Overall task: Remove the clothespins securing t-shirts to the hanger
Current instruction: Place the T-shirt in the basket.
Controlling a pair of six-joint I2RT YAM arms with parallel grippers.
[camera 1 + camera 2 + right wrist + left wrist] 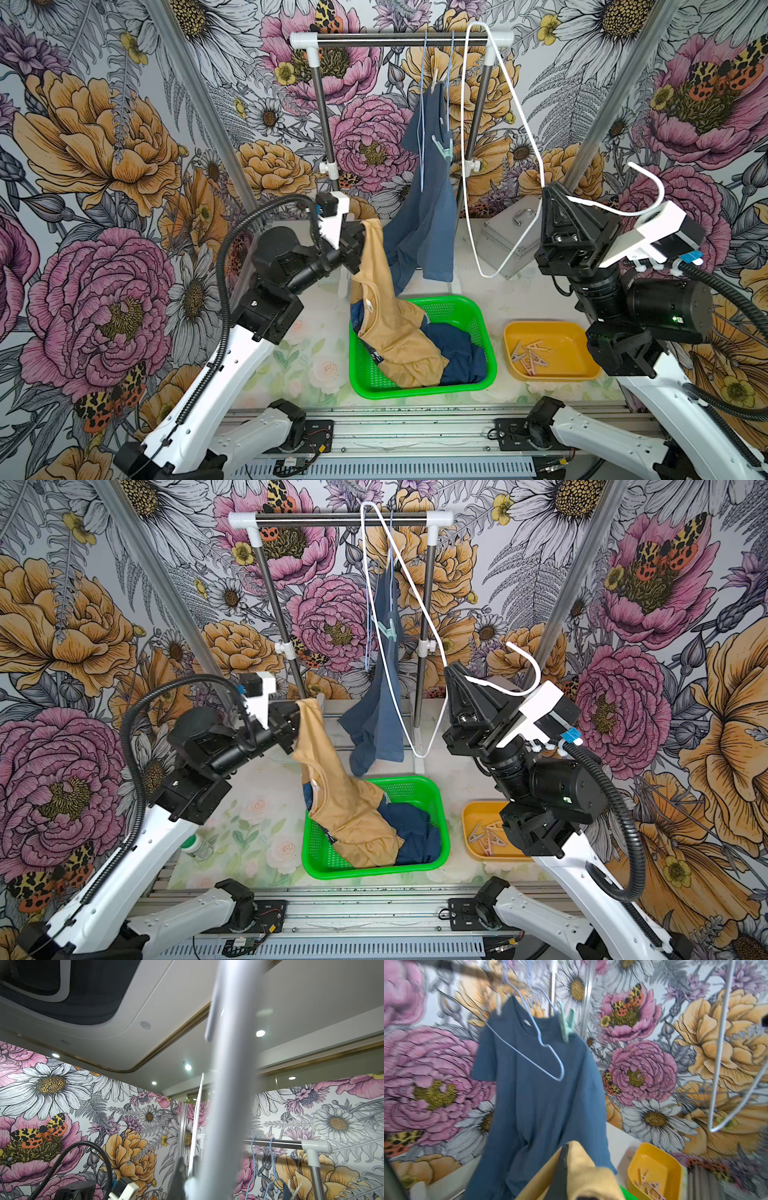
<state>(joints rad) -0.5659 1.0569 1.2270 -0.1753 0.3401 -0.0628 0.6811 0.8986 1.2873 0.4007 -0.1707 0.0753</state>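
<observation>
The green basket's middle [421, 336] is below my left gripper, toward the yellow tray, so I next need to lower the fold there onto the t-shirt's heaped rest and release it.
My left gripper [360, 237] [297, 713] is shut on a fold of the tan t-shirt [390, 320] [345, 808] [583, 1169], which trails down into the green basket [415, 391] onto the navy t-shirt [461, 351]. The slate blue t-shirt [428, 216] [533, 1095] hangs from a light blue hanger [529, 1051] on the rack. A mint green clothespin [444, 147] [566, 1022] and a beige clothespin [435, 81] [498, 1006] pin it there. My right gripper [550, 193] [188, 1169] is shut on a bare white hanger [469, 166] [228, 1084], raised to the right of the rack.
A yellow tray [548, 325] at the right holds several loose clothespins [532, 353]. The rack's bar [399, 39] spans the back. A grey metal box [507, 232] stands behind the white hanger. A small bottle [197, 845] lies under the left arm.
</observation>
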